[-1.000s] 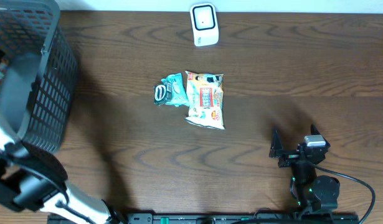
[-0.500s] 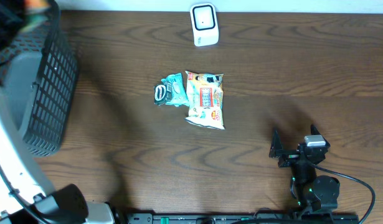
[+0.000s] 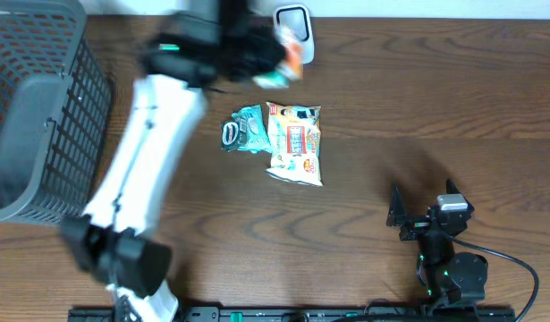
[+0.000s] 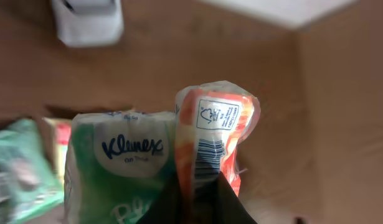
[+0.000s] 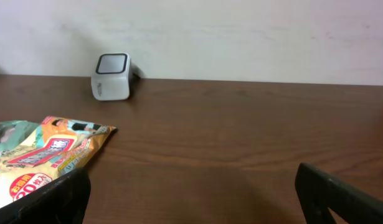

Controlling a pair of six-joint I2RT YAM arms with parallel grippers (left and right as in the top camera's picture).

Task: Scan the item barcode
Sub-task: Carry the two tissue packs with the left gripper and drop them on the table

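Observation:
Bare table (image 3: 352,145) shows beside the orange snack bag, opposite the teal packet, so I need to move my left gripper back from the scanner and down there.
My left gripper (image 3: 273,55) is shut on an orange and white packet (image 4: 216,130) whose barcode faces the wrist camera. A green Kleenex pack (image 4: 126,162) presses against its left side; whether the jaws hold it too I cannot tell. The held packet (image 3: 291,55) hangs just in front of the white scanner (image 3: 297,22), which the arm partly hides. The scanner (image 4: 88,22) shows at the top left of the left wrist view. My right gripper (image 3: 418,215) rests open at the front right, nothing between its fingers.
A teal packet (image 3: 243,130) and an orange snack bag (image 3: 297,143) lie side by side mid-table; the snack bag (image 5: 48,155) also shows in the right wrist view. A dark mesh basket (image 3: 42,107) stands at the far left.
The left arm has swung from over the basket across to the scanner at the back, carrying the packet. The right arm has not moved.

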